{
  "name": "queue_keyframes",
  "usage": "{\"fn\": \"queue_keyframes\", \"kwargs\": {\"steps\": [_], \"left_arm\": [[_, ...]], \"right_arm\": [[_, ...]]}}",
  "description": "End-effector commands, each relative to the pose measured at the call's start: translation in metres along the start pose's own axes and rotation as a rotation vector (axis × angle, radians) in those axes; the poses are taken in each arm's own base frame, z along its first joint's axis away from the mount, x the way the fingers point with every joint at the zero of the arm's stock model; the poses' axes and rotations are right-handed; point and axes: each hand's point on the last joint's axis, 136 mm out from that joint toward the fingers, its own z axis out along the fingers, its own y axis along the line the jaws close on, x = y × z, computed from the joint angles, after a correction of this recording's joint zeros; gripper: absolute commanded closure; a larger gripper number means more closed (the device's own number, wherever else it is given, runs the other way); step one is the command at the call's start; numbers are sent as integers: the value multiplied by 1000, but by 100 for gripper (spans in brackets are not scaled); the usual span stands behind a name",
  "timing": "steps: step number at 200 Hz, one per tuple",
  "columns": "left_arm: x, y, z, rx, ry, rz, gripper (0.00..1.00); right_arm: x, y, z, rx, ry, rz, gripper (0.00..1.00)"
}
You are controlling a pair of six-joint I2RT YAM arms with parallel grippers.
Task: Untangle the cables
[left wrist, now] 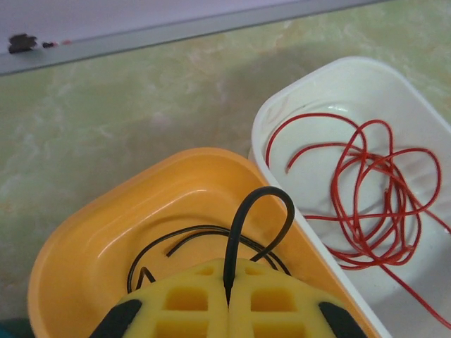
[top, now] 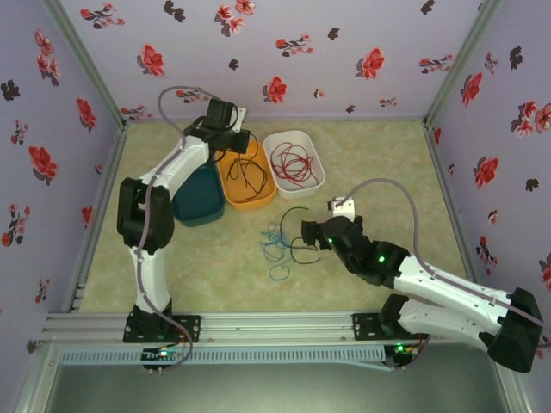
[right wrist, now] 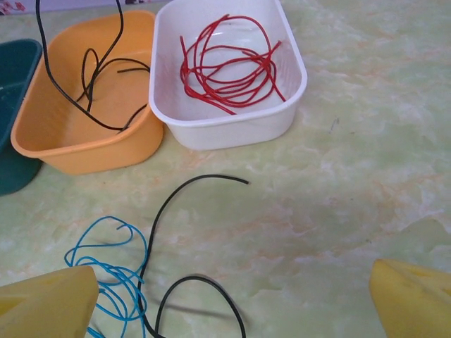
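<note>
My left gripper holds the black cable and should go down into the orange tub (top: pixel 246 179), then let go of the cable there. The cable's other coils are already inside.
My left gripper (left wrist: pixel 227 294) hangs over the orange tub (top: pixel 246 179), shut on a black cable (left wrist: pixel 262 211) whose loop rises from between the yellow fingers; the rest of it lies coiled in the orange tub (left wrist: pixel 106 232). A red cable (left wrist: pixel 366 204) lies coiled in the white tub (left wrist: pixel 338 77). On the table a blue cable (right wrist: pixel 106 271) is tangled with a second black cable (right wrist: pixel 165 211). My right gripper (top: pixel 312 237) stands open just right of that tangle (top: pixel 280 241), its yellow fingertips (right wrist: pixel 49 306) spread wide above the black cable (top: pixel 297 232).
A dark teal tub (top: pixel 198 200) stands left of the orange one. The three tubs sit in a row at the back. Floral walls close the table on three sides, with a metal rail (top: pixel 258 327) at the near edge.
</note>
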Motion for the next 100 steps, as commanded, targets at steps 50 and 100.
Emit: {"fn": "queue_keyframes", "kwargs": {"steps": [50, 100], "left_arm": [[36, 5, 37, 54, 157, 85, 100], [45, 6, 46, 54, 203, 97, 92]], "right_arm": [[-11, -1, 0, 45, -7, 11, 1], [-11, 2, 5, 57, 12, -14, 1]]}}
